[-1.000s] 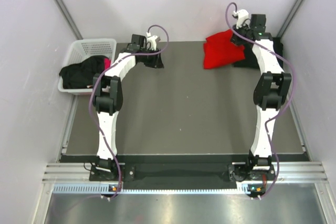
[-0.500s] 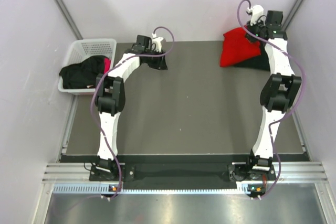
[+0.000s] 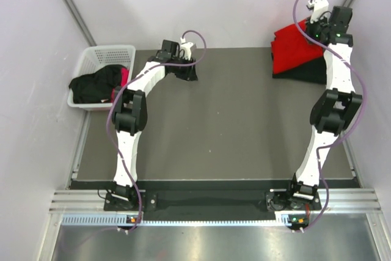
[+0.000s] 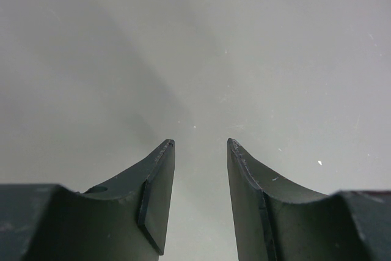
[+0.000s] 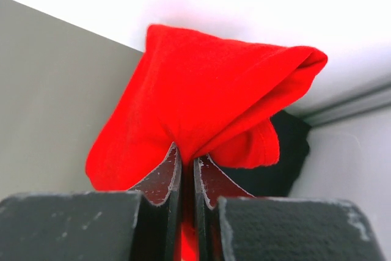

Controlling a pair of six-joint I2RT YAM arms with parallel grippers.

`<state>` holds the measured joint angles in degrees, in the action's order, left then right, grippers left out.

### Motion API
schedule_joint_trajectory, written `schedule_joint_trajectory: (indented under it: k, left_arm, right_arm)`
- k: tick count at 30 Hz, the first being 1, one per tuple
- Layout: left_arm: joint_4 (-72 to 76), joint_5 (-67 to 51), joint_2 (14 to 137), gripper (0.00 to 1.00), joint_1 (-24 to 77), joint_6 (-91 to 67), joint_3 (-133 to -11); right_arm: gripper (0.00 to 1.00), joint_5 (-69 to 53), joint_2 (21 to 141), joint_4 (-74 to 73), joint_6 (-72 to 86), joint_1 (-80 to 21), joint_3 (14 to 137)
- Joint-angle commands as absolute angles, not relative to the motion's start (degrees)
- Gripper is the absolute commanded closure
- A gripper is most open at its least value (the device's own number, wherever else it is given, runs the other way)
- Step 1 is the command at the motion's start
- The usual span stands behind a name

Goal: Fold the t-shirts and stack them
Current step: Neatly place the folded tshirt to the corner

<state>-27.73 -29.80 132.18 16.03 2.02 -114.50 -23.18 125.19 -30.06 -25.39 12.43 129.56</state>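
Note:
The red t-shirt comes down onto the folded black t-shirt [image 3: 313, 67] next, carried by my right gripper.
A folded bright red t-shirt [image 3: 295, 48] hangs at the table's far right corner, pinched in my right gripper [image 5: 187, 154], which is shut on its cloth [image 5: 201, 90]. Under it lies a folded black t-shirt [image 3: 311, 73], also showing behind the red one in the right wrist view [image 5: 284, 157]. My left gripper [image 4: 200, 143] is open above bare grey table, nothing between its fingers; in the top view it [image 3: 188, 73] sits at the far edge, left of centre. More black and pink t-shirts [image 3: 98, 84] spill from the basket.
A white lattice basket [image 3: 104, 59] stands at the table's far left edge. Grey walls enclose the table on three sides, with metal rails in the corners. The right arm [image 3: 333, 90] reaches up along the right wall.
My right gripper has carried the red t-shirt rightward and farther back, over the black t-shirt in the corner. The left gripper has drifted slightly right.

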Motion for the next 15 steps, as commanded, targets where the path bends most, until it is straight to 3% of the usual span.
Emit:
schedule_joint_trajectory:
  k: [1, 9, 15]
  left_arm:
    - [-27.6, -29.4, 131.7, 0.55, 16.4, 3.4, -116.0]
    - [-29.0, -28.2, 129.9, 0.55, 16.7, 4.8, -113.1]
    - [-29.5, -26.2, 128.4, 0.55, 17.3, 6.2, -112.7]
  right_arm:
    - [1.0, -21.6, 126.6, -26.8, -27.4, 13.8, 132.5]
    - [0.99, -13.5, 139.7, -17.3, -29.0, 14.3, 139.2]
    - [0.96, -6.9, 141.6, -10.7, -30.8, 13.8, 138.3]
